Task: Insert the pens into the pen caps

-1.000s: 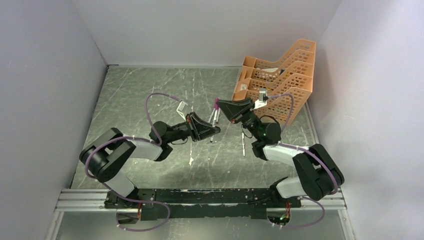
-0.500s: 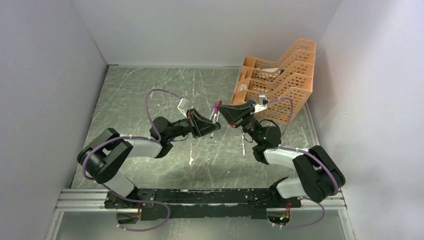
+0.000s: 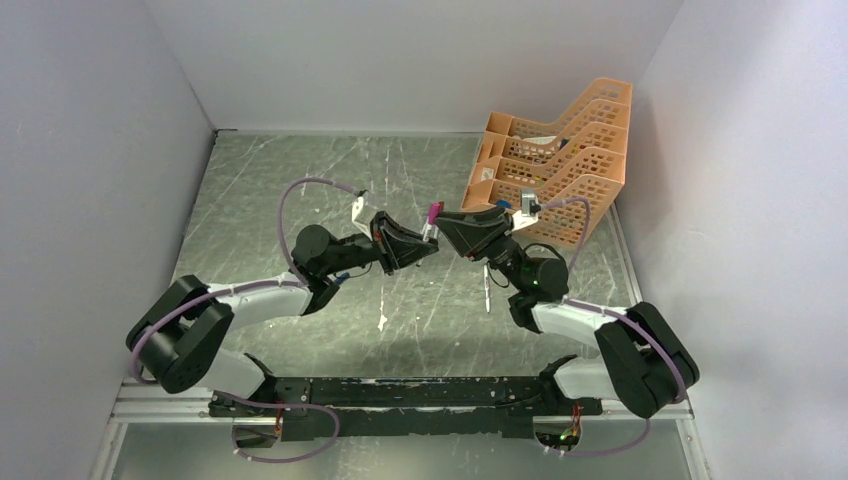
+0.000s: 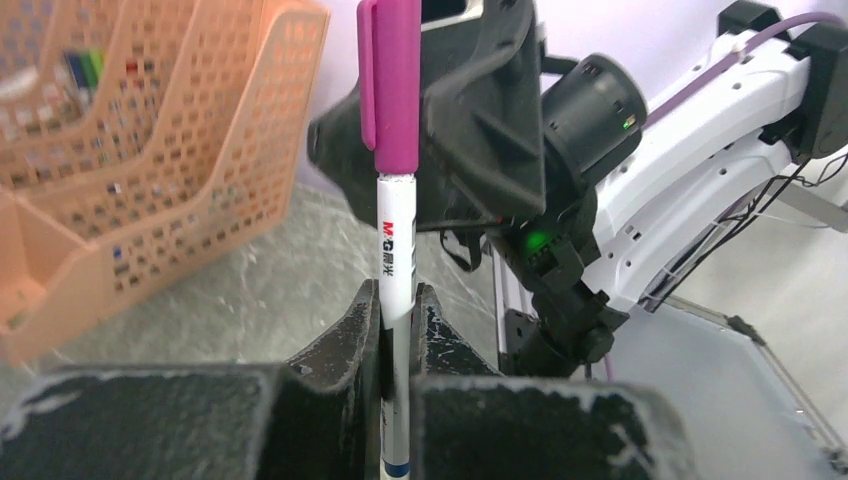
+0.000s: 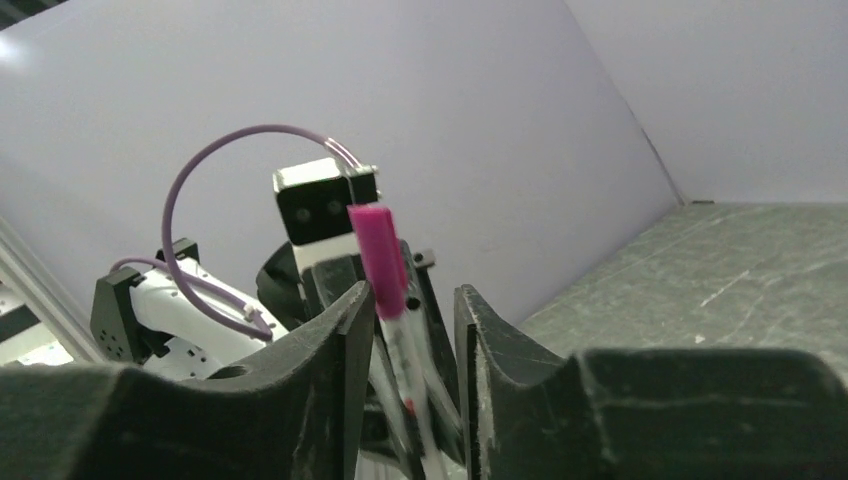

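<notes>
I will next swing my left gripper outward, tilt it downward and bring the capped pen down to release it there, because the bare tabletop is outward and below.
My left gripper (image 4: pixel 398 302) is shut on a white pen (image 4: pixel 396 250) and holds it upright. A magenta pen cap (image 4: pixel 394 85) sits on the pen's top end. In the top view the capped pen (image 3: pixel 431 214) stands between the two grippers above the table's middle. My right gripper (image 5: pixel 412 300) faces it with its jaws apart. The magenta cap (image 5: pixel 377 255) shows in the gap near one finger, with free space on the other side. A second pen (image 3: pixel 487 287) lies on the table under the right arm. A blue cap lies on the table by the left arm.
An orange mesh tray (image 3: pixel 560 150) with stacked compartments stands at the back right, close behind the right gripper. The scratched grey table (image 3: pixel 300 170) is walled on the left, back and right. Purple cables loop over both wrists.
The right gripper's jaws have opened off the magenta cap, which stays on the pen. The left arm has shifted the pen slightly up and back; the right wrist moved slightly to the front.
</notes>
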Controlling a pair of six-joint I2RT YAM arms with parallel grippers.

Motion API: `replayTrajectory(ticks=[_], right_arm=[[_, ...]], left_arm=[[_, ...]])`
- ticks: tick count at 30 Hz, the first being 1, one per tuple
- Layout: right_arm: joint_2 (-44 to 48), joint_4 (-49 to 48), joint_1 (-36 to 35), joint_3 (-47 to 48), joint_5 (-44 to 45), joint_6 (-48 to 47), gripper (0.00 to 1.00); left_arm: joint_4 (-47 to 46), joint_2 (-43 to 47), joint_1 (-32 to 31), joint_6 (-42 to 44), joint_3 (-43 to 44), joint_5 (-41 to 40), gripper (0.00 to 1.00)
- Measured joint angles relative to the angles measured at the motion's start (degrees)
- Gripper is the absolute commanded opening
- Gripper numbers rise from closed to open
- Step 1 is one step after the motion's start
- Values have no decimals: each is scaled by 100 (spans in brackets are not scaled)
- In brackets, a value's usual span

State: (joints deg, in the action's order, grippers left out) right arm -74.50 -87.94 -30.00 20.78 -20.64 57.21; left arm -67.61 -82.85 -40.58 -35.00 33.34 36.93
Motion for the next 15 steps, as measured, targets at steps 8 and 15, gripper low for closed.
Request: replayTrajectory(ticks=[8, 15], right_arm=[[372, 28, -2, 2, -153, -164, 51], [960, 699, -2, 118, -205, -638, 58]], left_arm=[[50, 269, 0, 492, 188, 98, 7], [767, 352, 0, 1176, 195, 133, 7]])
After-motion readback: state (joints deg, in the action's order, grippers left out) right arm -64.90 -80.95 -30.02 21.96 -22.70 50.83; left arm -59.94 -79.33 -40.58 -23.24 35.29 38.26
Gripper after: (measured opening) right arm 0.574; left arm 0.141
